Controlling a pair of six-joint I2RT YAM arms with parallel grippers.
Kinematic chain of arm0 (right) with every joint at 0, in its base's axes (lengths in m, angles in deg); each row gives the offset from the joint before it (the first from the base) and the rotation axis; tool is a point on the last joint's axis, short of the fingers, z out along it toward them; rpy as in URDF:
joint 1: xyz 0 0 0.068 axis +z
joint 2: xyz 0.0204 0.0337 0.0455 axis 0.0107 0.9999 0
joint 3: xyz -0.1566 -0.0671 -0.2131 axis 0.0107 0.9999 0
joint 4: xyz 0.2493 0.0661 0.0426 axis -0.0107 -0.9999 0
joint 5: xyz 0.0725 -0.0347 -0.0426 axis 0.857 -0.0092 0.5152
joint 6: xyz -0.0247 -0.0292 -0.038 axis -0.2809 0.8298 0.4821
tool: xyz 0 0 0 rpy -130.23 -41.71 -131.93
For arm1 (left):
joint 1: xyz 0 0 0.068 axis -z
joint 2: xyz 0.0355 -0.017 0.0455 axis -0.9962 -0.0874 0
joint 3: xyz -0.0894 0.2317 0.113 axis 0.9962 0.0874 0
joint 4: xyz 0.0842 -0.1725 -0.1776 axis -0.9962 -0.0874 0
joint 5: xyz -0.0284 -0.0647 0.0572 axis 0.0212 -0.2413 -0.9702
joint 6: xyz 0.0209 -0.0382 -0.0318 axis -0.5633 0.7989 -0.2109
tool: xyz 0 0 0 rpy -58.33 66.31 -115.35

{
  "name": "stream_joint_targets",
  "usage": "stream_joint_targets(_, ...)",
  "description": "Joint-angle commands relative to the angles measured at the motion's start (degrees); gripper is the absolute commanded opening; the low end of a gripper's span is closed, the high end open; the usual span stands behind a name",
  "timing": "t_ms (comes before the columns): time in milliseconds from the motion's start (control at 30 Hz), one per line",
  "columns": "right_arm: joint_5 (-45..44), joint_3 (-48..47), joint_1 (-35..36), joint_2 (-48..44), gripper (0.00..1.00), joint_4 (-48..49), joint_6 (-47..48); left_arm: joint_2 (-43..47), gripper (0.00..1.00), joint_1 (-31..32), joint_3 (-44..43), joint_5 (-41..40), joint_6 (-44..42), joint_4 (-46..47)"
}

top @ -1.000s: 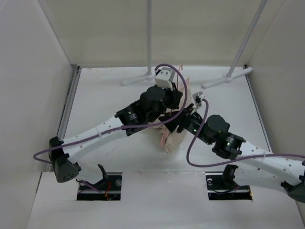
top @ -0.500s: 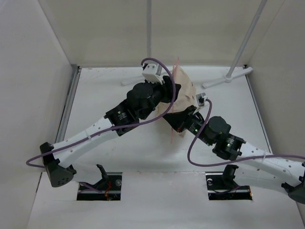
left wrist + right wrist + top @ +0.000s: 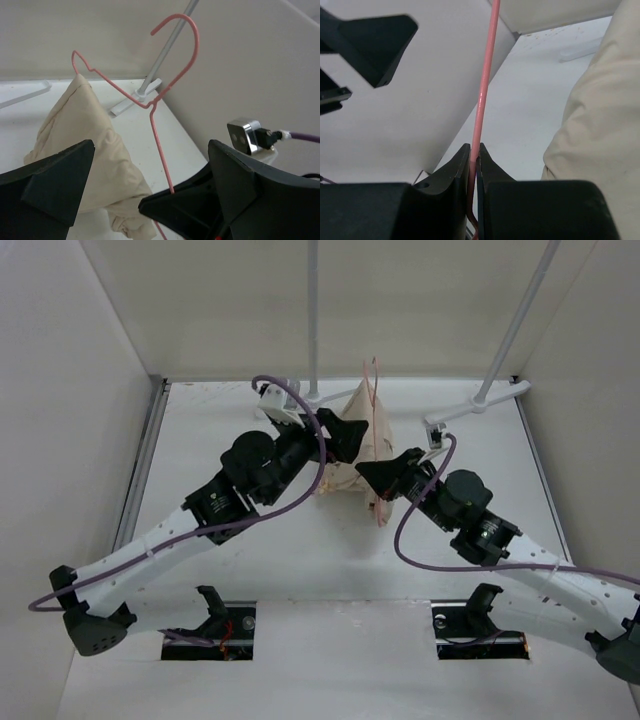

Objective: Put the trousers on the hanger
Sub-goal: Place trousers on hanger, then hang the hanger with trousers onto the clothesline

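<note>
My right gripper should next lift the hanger with the trousers up to the rack pole above and outward of it, to its right in the top view, and release.
The pink hanger (image 3: 170,82) stands raised, hook up, above the table's middle (image 3: 372,380). My right gripper (image 3: 474,159) is shut on its thin rod (image 3: 485,90); from above it sits just right of the cloth (image 3: 370,472). The beige trousers (image 3: 82,145) hang bunched from the hanger's left shoulder (image 3: 350,445) and fill the right edge of the right wrist view (image 3: 600,125). My left gripper (image 3: 150,197) is open wide with nothing between its fingers (image 3: 55,180). It sits just left of the cloth (image 3: 350,433). The hanger's lower bar is hidden.
Two grey-white rack poles (image 3: 313,310) (image 3: 518,325) rise at the back, their feet (image 3: 290,400) (image 3: 485,398) resting on the white table. White walls close in on the left, right and back. Purple cables (image 3: 300,490) loop over both arms.
My left gripper has opened, let go and drawn back to the left. My right gripper has shut on the hanger rod. Hanger and trousers now stand higher and further back.
</note>
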Motion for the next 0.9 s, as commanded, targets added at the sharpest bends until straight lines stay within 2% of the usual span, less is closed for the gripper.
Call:
stream_joint_targets(0, 3.05, -4.50, -2.12, -0.42, 0.07, 5.88, 2.07, 5.86, 1.00, 0.57, 3.27, 0.46, -0.11, 4.68)
stream_joint_targets(233, 4.45, -6.60, -4.84, 1.25, 0.07, 5.88, 2.16, 15.61, 1.00, 1.72, 11.09, -0.15, -0.02, 5.03)
stream_joint_targets(400, 7.26, -12.83, -9.41, 2.74, 0.06, 4.31, 3.12, 21.68, 1.00, 0.93, 18.65, -3.92, 0.86, 3.10)
stream_joint_targets(533, 10.95, -23.10, -14.94, 5.37, 0.06, 0.53, 4.70, 23.10, 1.00, 0.31, 25.94, -4.20, 3.40, 0.90)
stream_joint_targets(667, 14.29, -35.76, -22.32, 10.46, 0.06, -4.74, 5.76, 20.12, 1.00, 1.98, 33.50, -2.62, 7.70, 0.11)
stream_joint_targets(867, 20.27, -55.44, -33.13, 21.97, 0.06, -11.07, 4.53, 16.24, 1.00, 4.53, 41.24, -2.09, 12.11, 4.23)
